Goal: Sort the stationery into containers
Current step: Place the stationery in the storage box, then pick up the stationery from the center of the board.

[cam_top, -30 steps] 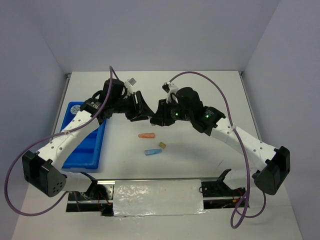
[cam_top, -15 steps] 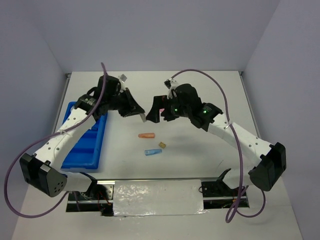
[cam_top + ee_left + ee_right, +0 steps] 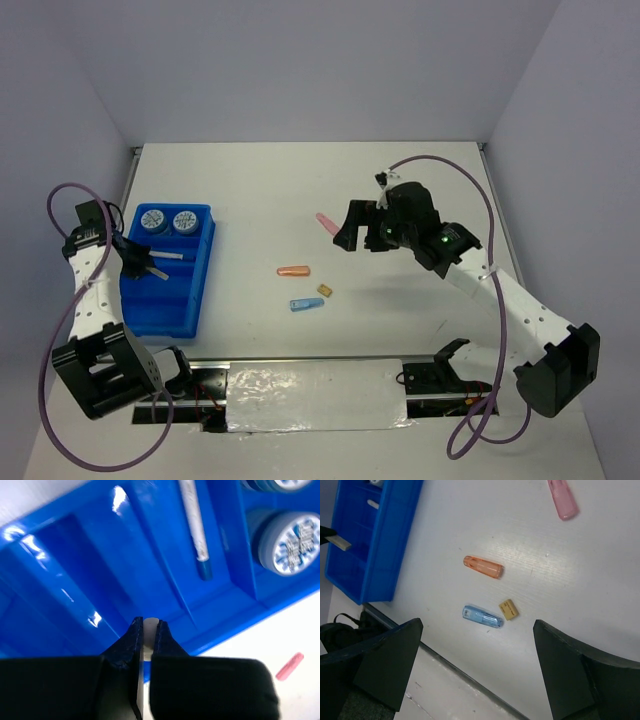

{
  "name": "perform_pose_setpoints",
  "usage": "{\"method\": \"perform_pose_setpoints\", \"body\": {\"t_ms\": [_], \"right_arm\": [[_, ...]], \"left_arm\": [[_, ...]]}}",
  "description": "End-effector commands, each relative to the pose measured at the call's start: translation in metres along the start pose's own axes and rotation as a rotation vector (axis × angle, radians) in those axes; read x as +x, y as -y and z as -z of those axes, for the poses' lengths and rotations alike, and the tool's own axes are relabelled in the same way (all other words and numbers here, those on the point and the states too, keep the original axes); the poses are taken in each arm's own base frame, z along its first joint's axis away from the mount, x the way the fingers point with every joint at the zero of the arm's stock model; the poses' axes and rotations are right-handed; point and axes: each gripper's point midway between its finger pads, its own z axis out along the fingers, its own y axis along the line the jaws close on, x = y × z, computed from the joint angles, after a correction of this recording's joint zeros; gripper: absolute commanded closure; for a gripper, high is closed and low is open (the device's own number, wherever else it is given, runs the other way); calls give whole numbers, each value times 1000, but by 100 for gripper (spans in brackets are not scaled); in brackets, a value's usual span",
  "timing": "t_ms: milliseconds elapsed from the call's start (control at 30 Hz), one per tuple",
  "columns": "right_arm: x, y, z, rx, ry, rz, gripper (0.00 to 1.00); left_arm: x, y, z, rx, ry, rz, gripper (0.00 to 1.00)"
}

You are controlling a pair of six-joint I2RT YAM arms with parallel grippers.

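The right gripper needs to lower its open fingers around both sides of the tan block [image 3: 508,609] next, as the block is below, back and to the gripper's left in the top view.
The blue tray [image 3: 165,300] lies at the left. Its far compartment holds two patterned tubs [image 3: 152,220] [image 3: 292,542], and the white pen [image 3: 172,257] [image 3: 194,525] lies in the one beside it. My left gripper [image 3: 150,269] [image 3: 148,625] hovers over the tray [image 3: 100,570], shut on a thin pale stick [image 3: 150,630] [image 3: 339,543]. My right gripper [image 3: 350,235] [image 3: 477,625] hangs open above the table's middle, empty. Below it lie an orange stick [image 3: 483,567], a light-blue stick [image 3: 482,616] and a tan block [image 3: 508,609]. A pink stick [image 3: 562,499] [image 3: 326,222] lies farther back.
The tray [image 3: 370,545] has several oblong compartments, and the nearer ones show nothing inside. The loose pieces lie grouped in the table's middle: orange stick [image 3: 294,270], light-blue stick [image 3: 306,304], tan block [image 3: 324,290]. The table's near edge runs just below them.
My left arm has swung from the table's middle out to the left over the tray, jaws now shut on a thin pale stick. My right gripper opened wide and drew back right; the pink stick lies on the table.
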Motion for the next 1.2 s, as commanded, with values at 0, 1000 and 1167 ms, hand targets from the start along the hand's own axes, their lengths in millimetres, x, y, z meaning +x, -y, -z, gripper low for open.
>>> {"method": "perform_pose_setpoints", "body": {"t_ms": [0, 1000, 1167], "right_arm": [[9, -1, 3, -24, -7, 16, 0], [82, 25, -75, 182, -325, 263, 13], [110, 35, -101, 242, -394, 368, 39]], "left_arm": [[-21, -2, 0, 5, 82, 15, 96], [-48, 42, 61, 206, 170, -79, 1], [-39, 77, 97, 281, 187, -249, 1]]}}
